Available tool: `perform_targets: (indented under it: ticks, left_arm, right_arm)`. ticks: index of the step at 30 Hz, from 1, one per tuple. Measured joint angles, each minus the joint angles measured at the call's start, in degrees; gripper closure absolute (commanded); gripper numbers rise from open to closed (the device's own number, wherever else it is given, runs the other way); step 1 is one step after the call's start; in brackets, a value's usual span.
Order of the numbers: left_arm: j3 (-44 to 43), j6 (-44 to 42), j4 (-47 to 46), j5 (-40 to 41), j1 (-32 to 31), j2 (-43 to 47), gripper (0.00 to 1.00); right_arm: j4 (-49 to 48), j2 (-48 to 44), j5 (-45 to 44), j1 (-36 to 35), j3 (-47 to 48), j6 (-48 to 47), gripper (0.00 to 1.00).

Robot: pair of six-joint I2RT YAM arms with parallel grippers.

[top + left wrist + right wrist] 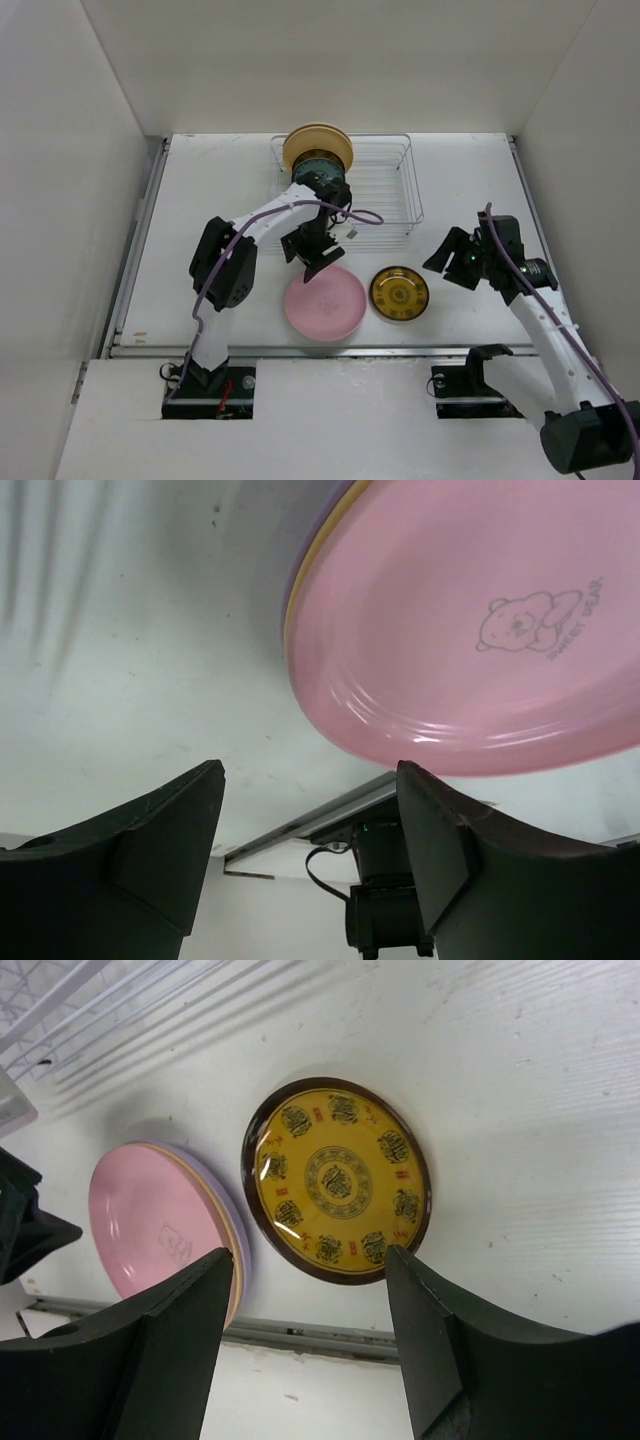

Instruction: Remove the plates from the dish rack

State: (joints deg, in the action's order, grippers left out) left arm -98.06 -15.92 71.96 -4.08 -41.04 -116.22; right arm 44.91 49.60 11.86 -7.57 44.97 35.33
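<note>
I should next move my right gripper outward over the rack (395,195) to the teal plate's rim (335,164), because it stands outward and to my gripper's left in the top view.
A pink plate (325,305) with a bear drawing lies on top of a yellow-tan and a lavender plate on the table; the left wrist view shows it close up (470,630). The small amber patterned plate (400,295) lies flat to its right and also shows in the right wrist view (337,1180). A cream plate (317,148) stands upright at the left end of the wire dish rack (395,195). My left gripper (312,262) is open and empty just behind the pink stack. My right gripper (448,262) is open and empty, right of the amber plate.
A metal rail (300,350) runs along the table's near edge, with both arm bases below it. White walls close in the left, right and back. The left arm's purple cable (350,215) loops near the middle of the rack's front edge.
</note>
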Motion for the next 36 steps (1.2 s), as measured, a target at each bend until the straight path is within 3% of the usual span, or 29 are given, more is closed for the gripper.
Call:
perform_targets:
  ticks: [4,7,9,13,16,22,25,35,36]
  left_arm:
    - [0.04,0.28,0.07,-0.55,1.51,5.03,0.33]
    - [0.90,0.52,-1.07,-1.09,5.75,12.79,0.27]
    - [2.58,0.63,-2.67,-1.07,10.73,19.52,0.19]
    - [7.32,1.27,-5.16,0.39,22.08,30.18,0.19]
    - [10.54,1.90,-5.55,1.25,26.62,32.20,0.19]
    - [14.86,2.93,-6.97,1.60,29.94,27.98,0.19]
    - [13.62,3.02,-7.30,2.43,30.23,24.22,0.19]
    - [-13.84,6.05,-7.41,1.88,30.67,0.17,0.19]
    - [-16.85,6.69,-7.50,1.44,30.67,-2.34,0.19]
  right_arm:
    - [-0.42,1.77,-0.31,-3.58,3.58,-0.39,0.31]
    - [-0.81,7.02,-1.92,-6.40,11.89,-1.51,0.30]
    - [-1.55,14.03,-2.62,-7.87,21.00,-3.52,0.29]
    - [-4.35,32.09,-3.39,-10.14,42.66,-10.75,0.29]
    - [-5.14,46.23,-4.50,-12.59,59.12,-18.86,0.32]
    - [-5.64,69.59,-5.42,-18.95,82.12,-35.21,0.37]
    - [-6.62,76.32,-4.76,-20.61,86.95,-38.45,0.37]
    - [-12.59,88.50,-0.35,-20.52,91.27,-42.88,0.42]
    - [-12.59,88.98,-0.26,-20.52,91.27,-42.88,0.46]
